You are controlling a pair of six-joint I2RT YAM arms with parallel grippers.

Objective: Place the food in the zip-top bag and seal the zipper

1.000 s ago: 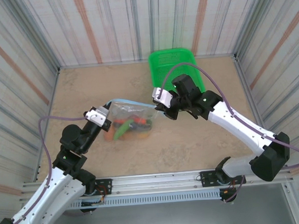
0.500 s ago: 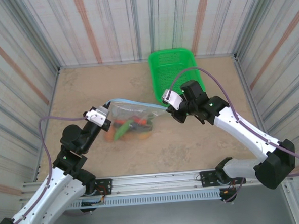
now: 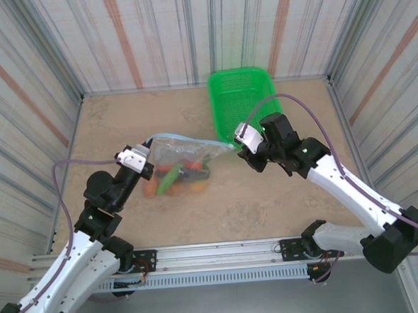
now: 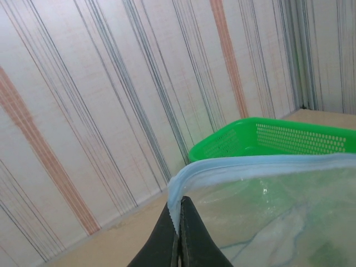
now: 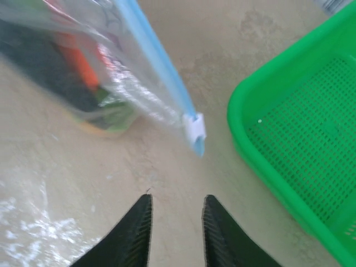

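Observation:
The bag's corner comes down onto the tabletop beyond the food next, as my left gripper lowers and reaches outward. My left gripper then releases it, since that spot lies below the gripper.
The clear zip-top bag (image 3: 192, 156) lies left of centre with the food (image 3: 175, 178) inside: orange, green, red and dark pieces. Its light blue zipper (image 3: 194, 140) runs along the far edge, with a white slider (image 5: 194, 127) at the right end. My left gripper (image 3: 150, 151) is shut on the bag's left corner, the fingers (image 4: 189, 233) pinching the plastic just under the zipper (image 4: 261, 166). My right gripper (image 3: 238, 152) is open just right of the bag, its fingers (image 5: 136, 228) apart over bare table, a short way from the slider and touching nothing.
A green mesh basket (image 3: 242, 101) stands at the back, close behind my right gripper, and its rim (image 5: 261, 150) is near the slider. Striped walls close in the table on three sides. Bare tabletop (image 3: 254, 203) lies in front of the bag.
My right gripper has let go of the zipper's right end, opened, and drawn back to the right. The left gripper keeps its hold on the corner.

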